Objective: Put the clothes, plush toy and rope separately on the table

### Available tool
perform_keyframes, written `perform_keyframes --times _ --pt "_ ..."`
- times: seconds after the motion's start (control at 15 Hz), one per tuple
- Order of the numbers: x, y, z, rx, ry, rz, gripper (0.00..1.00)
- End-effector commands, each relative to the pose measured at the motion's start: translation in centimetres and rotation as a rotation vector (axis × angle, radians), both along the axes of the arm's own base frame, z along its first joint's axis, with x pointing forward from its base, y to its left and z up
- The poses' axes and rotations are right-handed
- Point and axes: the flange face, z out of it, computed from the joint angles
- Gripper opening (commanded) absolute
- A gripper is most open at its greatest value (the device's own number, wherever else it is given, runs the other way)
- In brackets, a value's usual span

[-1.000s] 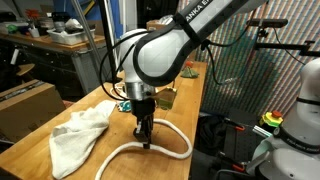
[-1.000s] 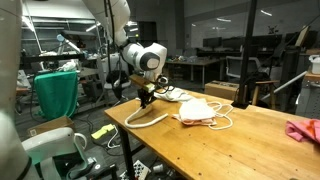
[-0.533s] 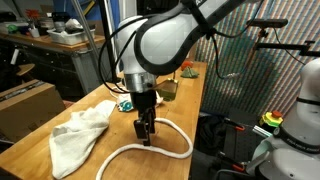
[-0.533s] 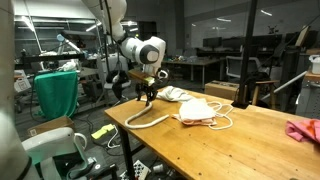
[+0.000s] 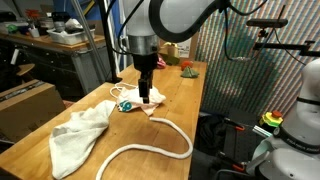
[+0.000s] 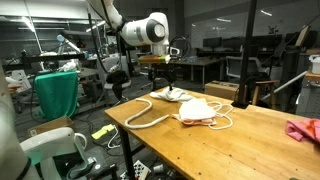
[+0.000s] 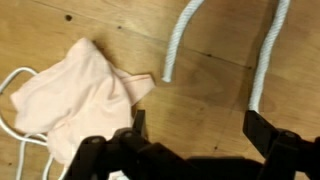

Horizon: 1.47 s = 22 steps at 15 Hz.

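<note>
Next I need to move my gripper sideways and down onto the cream-pink cloth bundle's middle (image 7: 80, 104), since it lies below the gripper's fingers and to their left in the wrist view.
The white rope (image 5: 150, 150) lies in a loop on the wooden table (image 5: 190, 110), free of my gripper; two of its strands show in the wrist view (image 7: 182, 40). A cream cloth (image 5: 78, 135) is spread beside it, seen in the exterior views (image 6: 200, 108). A small pale pink cloth with teal spots, crumpled on another white rope (image 5: 125, 103), sits by the cream cloth's far end. My gripper (image 5: 147, 95) hangs open above the table near the pale pink cloth, with nothing between its fingers (image 7: 262, 130).
A red cloth (image 6: 305, 130) lies at one end of the table. Small objects (image 5: 186, 68) stand at the table's far end. A cardboard box (image 5: 25, 100) and cluttered benches sit beyond the table edge.
The gripper opened and let go of the rope, then rose and moved away from the loop toward the pale pink cloth. The rope stays on the table.
</note>
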Motion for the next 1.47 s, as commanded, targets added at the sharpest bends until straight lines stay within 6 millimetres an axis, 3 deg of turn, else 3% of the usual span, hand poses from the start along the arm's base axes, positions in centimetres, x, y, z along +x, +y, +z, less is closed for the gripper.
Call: perform_keyframes --times 0.0,0.33,0.47,0.8,1.4 --pt "2.6 -3.6 -0.2 -0.064 -0.084 -0.006 0.99" --pt "5.9 -7.7 -4.0 -0.104 -0.126 -0.048 1.0" --pt "6.5 -8.3 -5.4 -0.1 -0.115 -0.057 1.0" --pt "7.5 -8.9 -8.6 -0.095 -0.071 -0.072 1.0" --pt "8.8 -9.9 -12.4 -0.109 -0.038 -0.125 1.0"
